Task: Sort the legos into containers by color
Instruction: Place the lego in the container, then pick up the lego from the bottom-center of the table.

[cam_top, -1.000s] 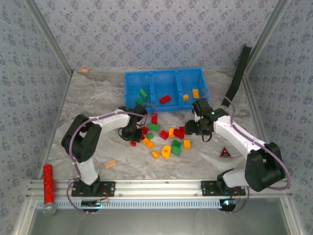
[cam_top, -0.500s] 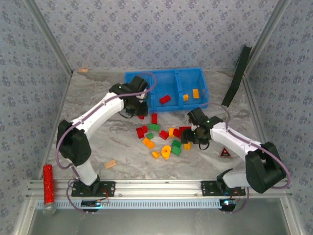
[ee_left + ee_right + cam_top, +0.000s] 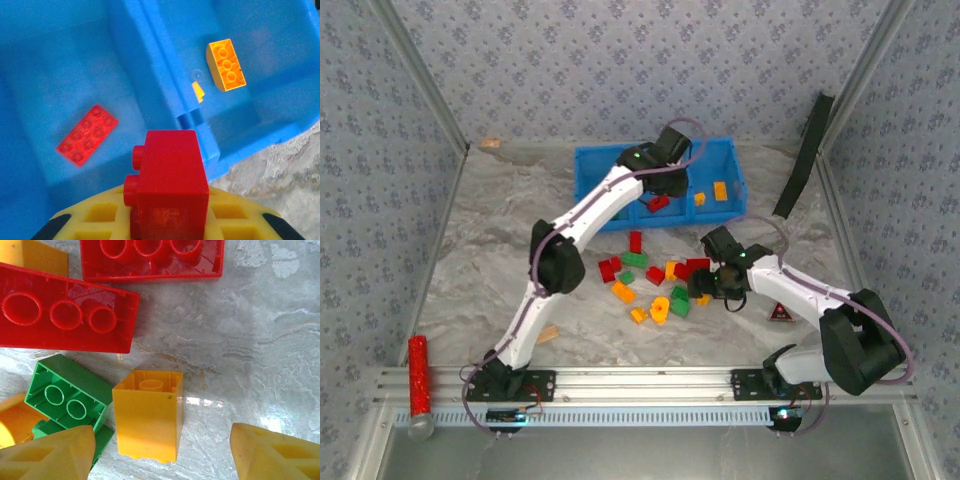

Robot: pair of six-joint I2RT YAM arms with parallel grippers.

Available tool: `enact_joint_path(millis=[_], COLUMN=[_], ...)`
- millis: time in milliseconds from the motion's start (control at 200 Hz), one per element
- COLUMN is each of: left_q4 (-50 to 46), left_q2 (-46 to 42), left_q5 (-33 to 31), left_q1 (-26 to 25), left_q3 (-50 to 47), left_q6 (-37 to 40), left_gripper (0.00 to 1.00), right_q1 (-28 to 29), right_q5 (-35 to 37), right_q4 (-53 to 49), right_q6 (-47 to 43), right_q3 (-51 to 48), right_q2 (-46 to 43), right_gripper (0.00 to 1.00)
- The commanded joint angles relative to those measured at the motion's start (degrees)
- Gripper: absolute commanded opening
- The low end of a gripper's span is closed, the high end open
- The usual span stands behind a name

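My left gripper brings the small red brick down past the divider into the middle section of the blue tray next, to release it there.
My left gripper point(image 3: 661, 186) hangs over the blue tray point(image 3: 588, 168), shut on a red brick point(image 3: 170, 180) held above the divider between the middle and right compartments. A flat red brick point(image 3: 86, 135) lies in the middle compartment and an orange brick point(image 3: 226, 65) in the right one. My right gripper point(image 3: 162, 452) is open, low over the table, with an orange brick point(image 3: 147, 420) lying on its side between its fingers. Beside it are a green brick point(image 3: 67, 395) and two red bricks point(image 3: 65, 315). Loose red, green and orange legos point(image 3: 650, 275) lie mid-table.
A tan wooden block point(image 3: 546, 334) lies front left and a red glittery cylinder point(image 3: 417, 375) rests on the front rail. A small dark triangle point(image 3: 780, 313) sits right of the pile. A black strap point(image 3: 802, 160) hangs at the back right.
My left arm swung from the pile's left edge up and back over the tray, carrying the red brick. My right gripper moved forward and down to the pile's right side.
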Motion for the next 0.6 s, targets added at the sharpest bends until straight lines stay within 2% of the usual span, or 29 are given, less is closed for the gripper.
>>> enact_joint_path(millis=[0, 390, 595], left_q4=[-4.84, -2.41, -3.50], left_q2=[5.40, 10.92, 12.17], left_q5=[-2.70, -1.80, -1.39], left_q1=[0.44, 0.92, 0.93], left_q3=[7.07, 5.69, 5.64], left_q6=[-2.25, -8.62, -9.36], left_gripper=[0.06, 0.06, 0.12], right_q1=[0.52, 1.62, 2.17], right_q5=[1.49, 1.53, 2.39], right_q4=[-0.04, 1.79, 2.67], right_q6=[1.13, -0.12, 1.39], right_q3=[-0.29, 2.05, 0.41], right_q2=[-0.46, 2.17, 3.73], right_gripper=[0.73, 0.74, 0.66])
